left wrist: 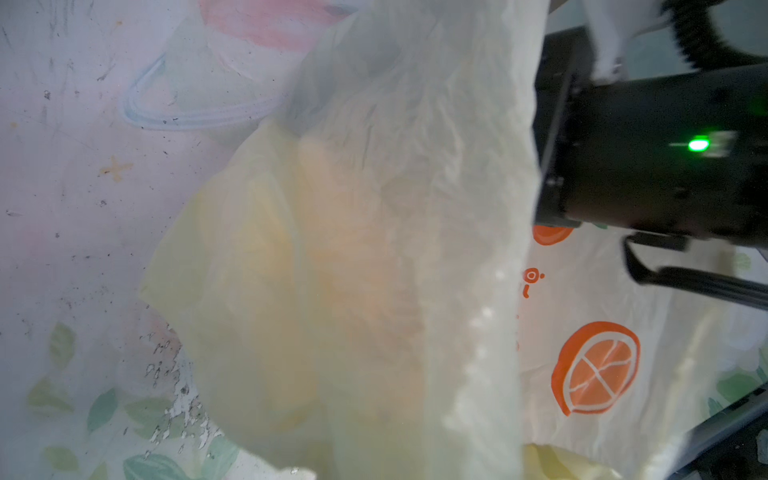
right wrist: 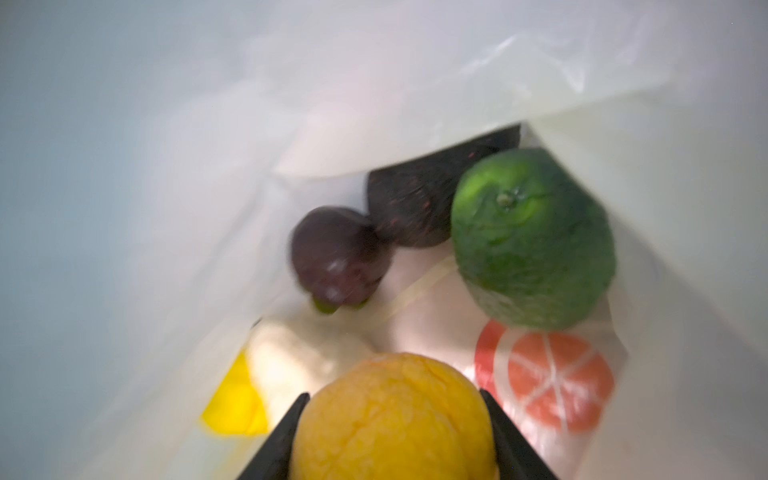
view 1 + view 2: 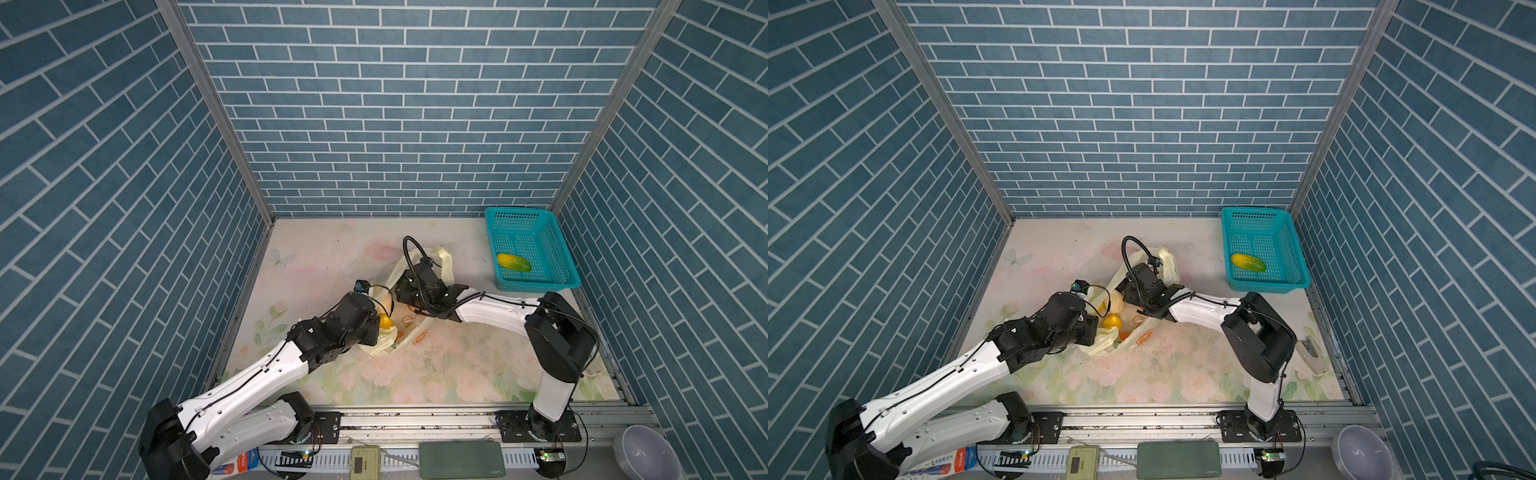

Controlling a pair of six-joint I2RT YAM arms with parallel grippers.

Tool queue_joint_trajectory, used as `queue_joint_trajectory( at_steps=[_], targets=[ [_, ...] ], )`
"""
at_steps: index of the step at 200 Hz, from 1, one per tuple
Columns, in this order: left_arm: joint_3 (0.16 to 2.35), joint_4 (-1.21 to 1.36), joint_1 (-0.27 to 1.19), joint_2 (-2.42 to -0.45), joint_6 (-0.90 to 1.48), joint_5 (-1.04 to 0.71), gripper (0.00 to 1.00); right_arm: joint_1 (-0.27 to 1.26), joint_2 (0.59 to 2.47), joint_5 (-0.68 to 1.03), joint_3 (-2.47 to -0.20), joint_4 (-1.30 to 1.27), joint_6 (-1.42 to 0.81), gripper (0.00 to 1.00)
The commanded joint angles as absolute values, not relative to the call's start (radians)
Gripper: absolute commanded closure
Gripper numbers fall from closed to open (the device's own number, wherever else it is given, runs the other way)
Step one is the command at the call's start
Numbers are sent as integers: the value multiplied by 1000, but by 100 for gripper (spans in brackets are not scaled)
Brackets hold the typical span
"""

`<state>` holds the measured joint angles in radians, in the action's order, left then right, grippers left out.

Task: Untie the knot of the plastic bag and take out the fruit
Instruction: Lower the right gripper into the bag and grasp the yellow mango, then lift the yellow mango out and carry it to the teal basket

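Note:
My right gripper should next go up, outward and down into the teal basket's near end (image 3: 521,276), which stands outward of it, and release the yellow mango.
The plastic bag (image 3: 444,262) (image 3: 1144,336) lies open mid-table, pale yellow with orange-slice prints; the knot is out of view. My left gripper (image 3: 379,331) (image 3: 1098,332) is shut on bunched plastic at the bag's near edge. In the left wrist view the plastic bag (image 1: 374,208) hides its jaws. My right gripper (image 2: 395,399) reaches inside the bag and is shut on a yellow mango (image 2: 395,415). Deeper in lie a green fruit (image 2: 532,241), two dark ones (image 2: 340,257) (image 2: 415,199), a cream-white one (image 2: 299,357) and another yellow one (image 2: 235,407).
A teal basket (image 3: 557,249) (image 3: 1291,253) stands at the back right and holds a long yellow-green fruit (image 3: 514,262) (image 3: 1248,262). A grey bowl (image 3: 640,453) sits beyond the front rail. Blue brick walls close in three sides.

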<state>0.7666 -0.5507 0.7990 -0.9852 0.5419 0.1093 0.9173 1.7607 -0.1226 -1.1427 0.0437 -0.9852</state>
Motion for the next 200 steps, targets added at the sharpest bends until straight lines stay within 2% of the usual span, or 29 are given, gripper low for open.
queue_joint_trajectory(
  at_steps=[1, 43, 93, 159, 200],
  targets=[
    [744, -564, 804, -958, 532, 107, 100, 949, 1659, -95, -1090, 156, -932, 58],
    [748, -566, 808, -953, 543, 105, 100, 970, 1491, -65, -1116, 284, -868, 58],
    [750, -542, 820, -988, 545, 94, 100, 917, 1397, -49, -1335, 448, -813, 58],
    [777, -542, 876, -1023, 543, 69, 100, 619, 1297, 52, -1442, 479, -808, 58],
    [789, -578, 908, -1020, 540, 40, 100, 364, 1264, 81, -1371, 486, -748, 59]
  ],
)
